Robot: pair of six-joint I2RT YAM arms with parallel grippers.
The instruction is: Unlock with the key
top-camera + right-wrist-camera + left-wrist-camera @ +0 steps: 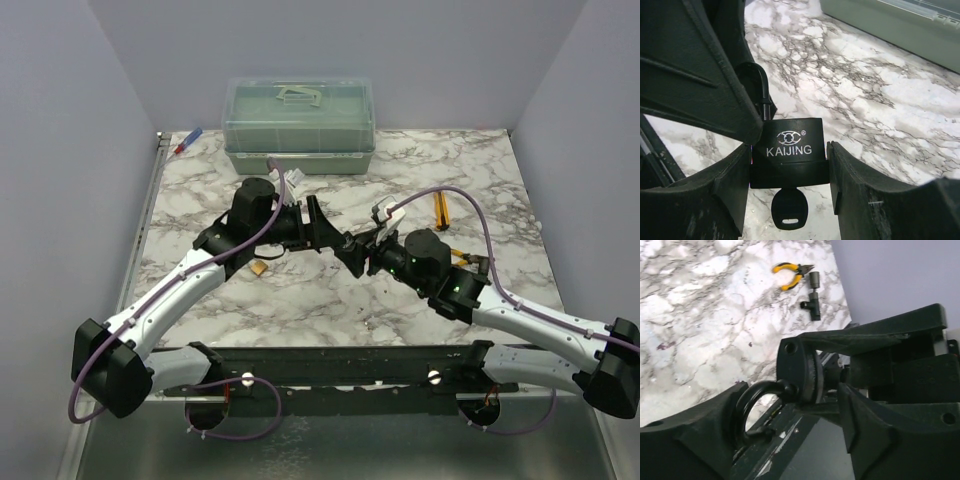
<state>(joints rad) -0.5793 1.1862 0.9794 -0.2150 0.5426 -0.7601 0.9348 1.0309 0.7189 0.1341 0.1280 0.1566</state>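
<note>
The padlock's shackle is open on one side, so my right gripper will next lower the padlock slightly outward onto the bare marble in front of the green box to release it.
My right gripper (788, 150) is shut on the body of a black padlock (790, 140) marked KAIJING, held above the marble table (420, 160) near its middle (348, 248). The key (789, 209), with a round black head, hangs from the underside of the padlock, its blade inside. The shackle (762, 85) rises from the left side of the body only and curves off left. In the left wrist view the shackle (752, 395) loops between the fingers of my left gripper (790, 405), which stands open around it. One left finger (705, 430) lies against the loop.
A pale green lidded plastic box (298, 122) stands at the back. Yellow-handled pliers (790, 274) and a black T-shaped tool (813, 302) lie on the right. A small brass padlock (258, 269) lies under the left arm. A blue and red pen (187, 141) is at the back left.
</note>
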